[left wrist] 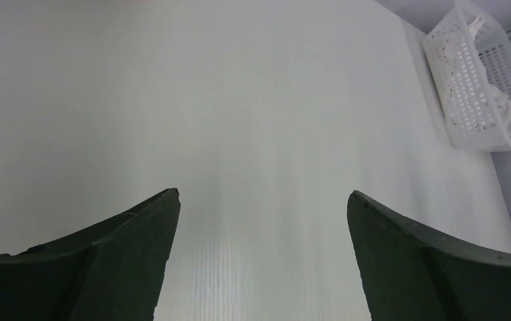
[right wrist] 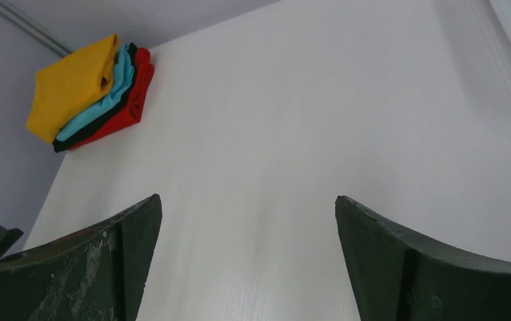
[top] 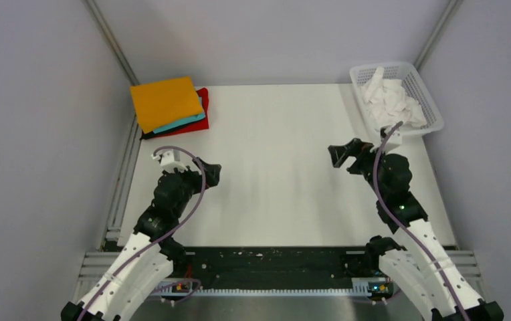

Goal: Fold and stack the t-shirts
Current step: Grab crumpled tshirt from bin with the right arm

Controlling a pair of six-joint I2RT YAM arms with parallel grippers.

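Observation:
The white tee is still crumpled and lies outward of my right gripper, so next I need to move that gripper outward over the basket's rim and down onto the tee's fold (top: 380, 93).
A stack of folded tees lies at the table's far left corner: an orange tee (top: 165, 101) on top, a teal tee (top: 187, 123) under it and a red tee (top: 201, 110) at the bottom. The stack also shows in the right wrist view, orange (right wrist: 71, 85), teal (right wrist: 111, 97), red (right wrist: 132, 100). A crumpled white tee (top: 392, 101) lies in the white mesh basket (top: 419, 85) at the far right. My left gripper (top: 211, 175) is open and empty over the bare table (left wrist: 259, 120). My right gripper (top: 341, 156) is open and empty, near the basket.
The white table top (top: 276, 167) spans between the arms. The basket also shows in the left wrist view (left wrist: 470, 87). Grey walls and metal rails (top: 120, 194) bound the table. A black strip (top: 266, 264) runs along the near edge.

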